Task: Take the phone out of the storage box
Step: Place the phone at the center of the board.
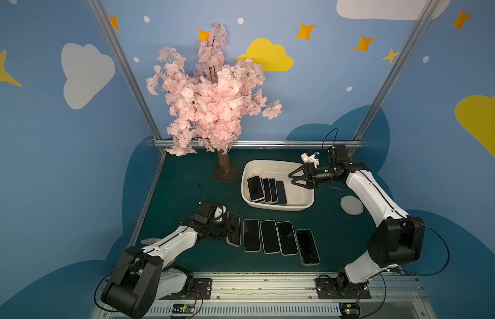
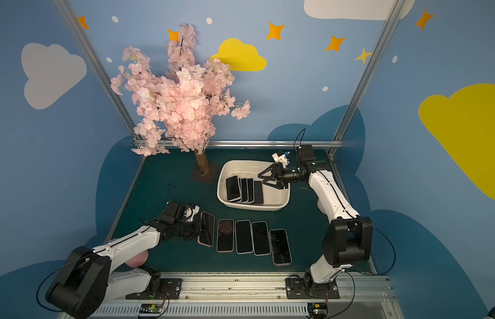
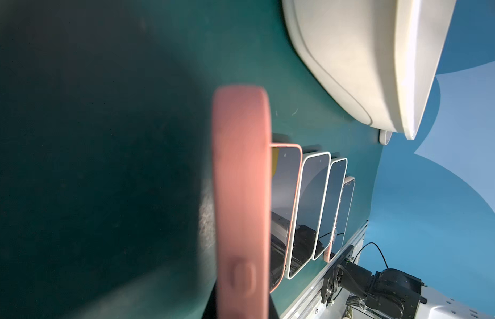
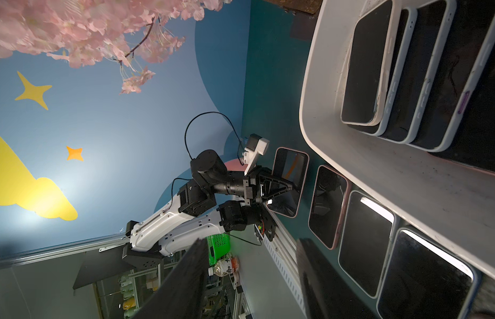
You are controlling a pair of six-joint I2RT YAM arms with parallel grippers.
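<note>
My left gripper moves down to the green mat [image 1: 235,235] beside the flat row next, tips the still-tilted pink-cased phone level like its neighbours, and releases it.
The cream-white storage box [image 1: 305,203] [image 2: 280,203] stands at the back right of the green mat. Several dark-screened phones [image 1: 264,189] [image 2: 243,189] [image 4: 406,69] lean on each other inside its left half. My right gripper [image 1: 291,178] [image 2: 261,178] [image 4: 251,279] hangs open over the box's right part, with nothing between its fingers. My left gripper [image 1: 227,229] [image 2: 199,229] [image 3: 242,309] is shut on a pink-cased phone [image 1: 234,228] [image 3: 240,179] [image 4: 289,182]. That phone is tilted on edge at the left end of the row on the mat.
Several phones [image 1: 271,236] [image 2: 243,236] lie flat, side by side, in front of the box. A pink blossom tree [image 1: 213,96] stands at the back left. A grey round disc [image 1: 351,205] lies right of the box. A metal rail [image 1: 254,284] runs along the front edge.
</note>
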